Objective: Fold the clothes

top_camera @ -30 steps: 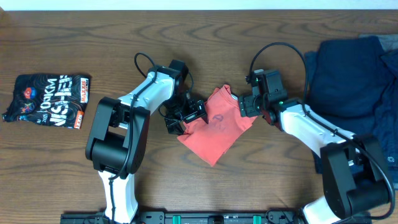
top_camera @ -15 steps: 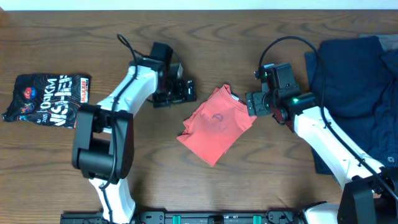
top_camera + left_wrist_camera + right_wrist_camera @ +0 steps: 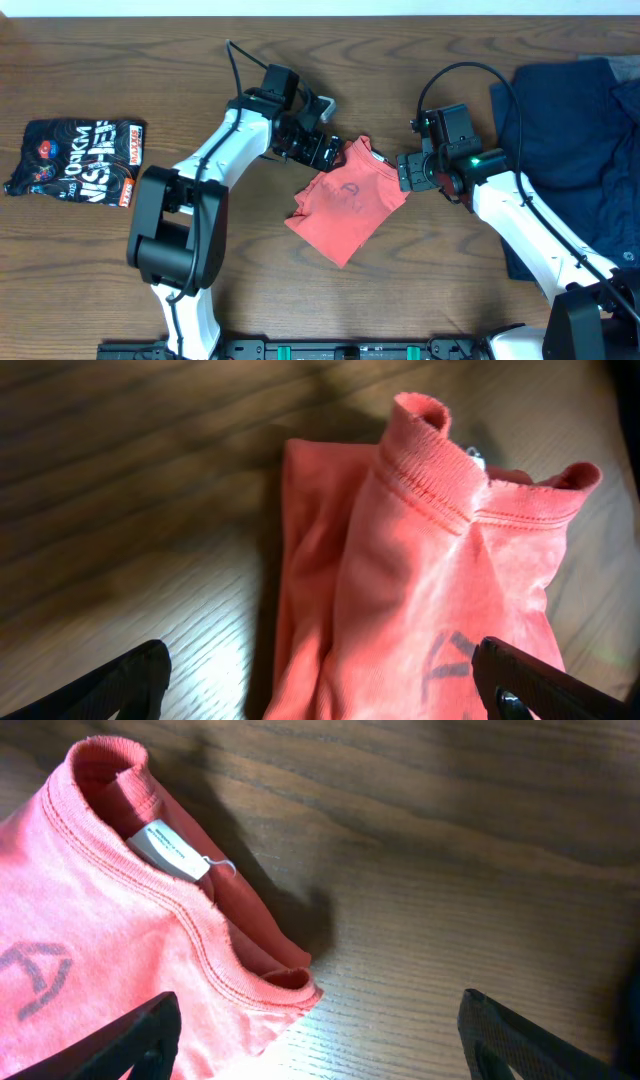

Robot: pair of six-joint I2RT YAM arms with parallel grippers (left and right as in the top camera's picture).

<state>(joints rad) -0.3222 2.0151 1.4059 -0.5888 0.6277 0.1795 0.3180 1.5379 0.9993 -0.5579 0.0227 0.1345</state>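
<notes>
My left gripper should move farther over the shirt next, because one finger is still above bare wood, and then go down to the fold by the collar (image 3: 347, 159) (image 3: 372, 525).
The coral-red T-shirt (image 3: 345, 203) lies folded in a small bundle at the table's middle, dark lettering on top. My left gripper (image 3: 323, 151) is open at its upper left edge, just above the cloth. In the left wrist view the gripper (image 3: 320, 682) straddles the shirt (image 3: 420, 560), collar at the far end. My right gripper (image 3: 408, 172) is open beside the shirt's right corner. In the right wrist view the gripper (image 3: 320, 1040) hovers over the collar corner (image 3: 270, 982) and bare wood. The white neck label (image 3: 165, 848) shows.
A folded black graphic-print shirt (image 3: 80, 160) lies at the far left. A heap of dark navy garments (image 3: 570, 130) covers the right end of the table. Brown wood table (image 3: 200, 60) shows between them.
My left gripper left the shirt's left side, swung up and away, then came back to the shirt's upper left edge. My right gripper drew back slightly to the right.
</notes>
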